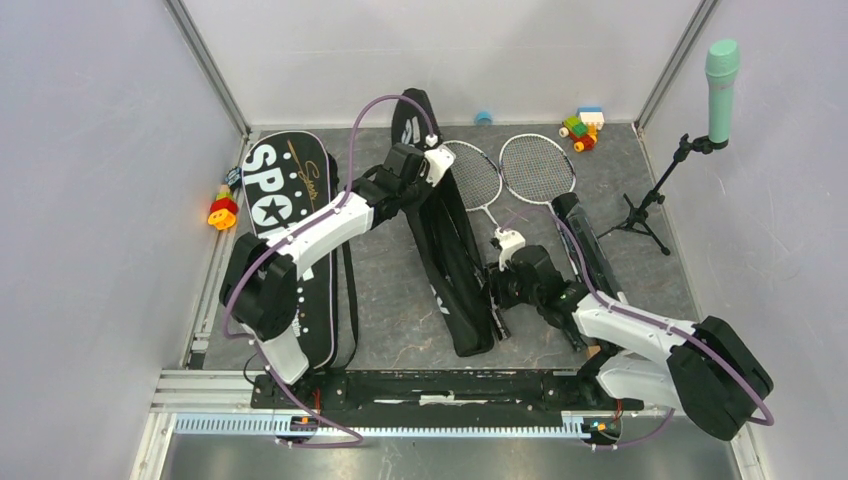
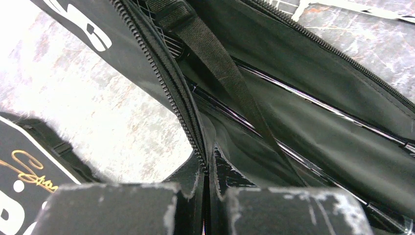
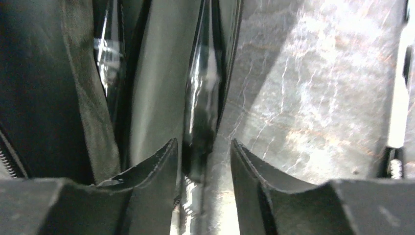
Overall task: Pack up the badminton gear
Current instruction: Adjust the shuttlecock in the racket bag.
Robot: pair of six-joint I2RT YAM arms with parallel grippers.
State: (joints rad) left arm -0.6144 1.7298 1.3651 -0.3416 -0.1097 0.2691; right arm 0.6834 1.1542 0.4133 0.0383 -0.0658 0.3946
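I will next move my left gripper back across the opening of the bag with its zipper edge, toward the opposite zipper edge (image 1: pixel 468 226) (image 2: pixel 337 47), and release it there, because the bag is wide open.
An open black racket bag (image 1: pixel 452 262) lies slanted in the middle of the table. My left gripper (image 1: pixel 436 160) is shut on its zipper edge (image 2: pixel 169 88) near the top end, fingertips pressed together (image 2: pixel 208 177). Inside the bag I see a strap (image 2: pixel 220 68) and two thin racket shafts (image 2: pixel 318 104). My right gripper (image 1: pixel 500 312) is at the bag's lower end; its jaws stand open (image 3: pixel 203 147) with a glossy black racket handle (image 3: pixel 198 122) loose between them. Two rackets (image 1: pixel 472 175) (image 1: pixel 537 167) lie beside the bag. A black tube (image 1: pixel 590 250) lies right of them. The "SPORT" bag (image 1: pixel 285 190) lies at the left.
A mint-green microphone (image 1: pixel 722 70) on a black stand is at the back right. Coloured toy blocks (image 1: pixel 582 128) sit by the back wall, and a red and yellow toy (image 1: pixel 222 212) by the left wall. Grey walls close in three sides.
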